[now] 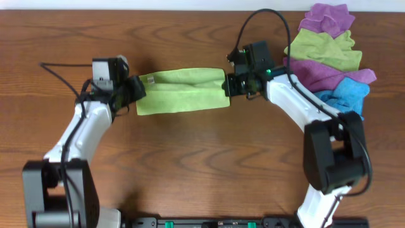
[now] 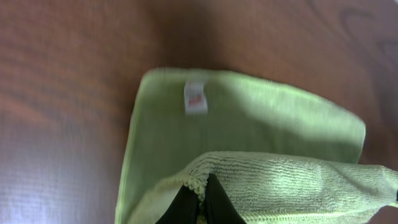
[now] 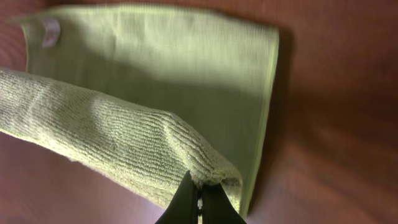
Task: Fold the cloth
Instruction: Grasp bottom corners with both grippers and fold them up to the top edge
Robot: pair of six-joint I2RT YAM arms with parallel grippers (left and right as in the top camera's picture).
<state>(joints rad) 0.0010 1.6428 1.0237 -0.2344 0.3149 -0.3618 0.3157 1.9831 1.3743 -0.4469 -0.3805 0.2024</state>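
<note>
I should next use my left gripper to carry its pinched corner away from my base and down over the white tag toward the cloth's far edge (image 1: 142,76) (image 2: 156,74).
A light green cloth (image 1: 182,92) lies on the wooden table between my two arms, partly folded over itself. My left gripper (image 1: 135,90) is shut on the cloth's left corner, with the pinched edge lifted (image 2: 200,198) above the lower layer (image 2: 249,124), which bears a white tag (image 2: 195,98). My right gripper (image 1: 231,85) is shut on the cloth's right corner (image 3: 199,198); a raised fold (image 3: 112,140) runs to the left over the flat layer (image 3: 174,68).
A pile of cloths lies at the back right: purple (image 1: 329,16), lime green (image 1: 326,47), purple (image 1: 316,73) and blue (image 1: 345,95). The table's wood top (image 1: 190,158) spreads in front of the cloth. Cables run from both arms.
</note>
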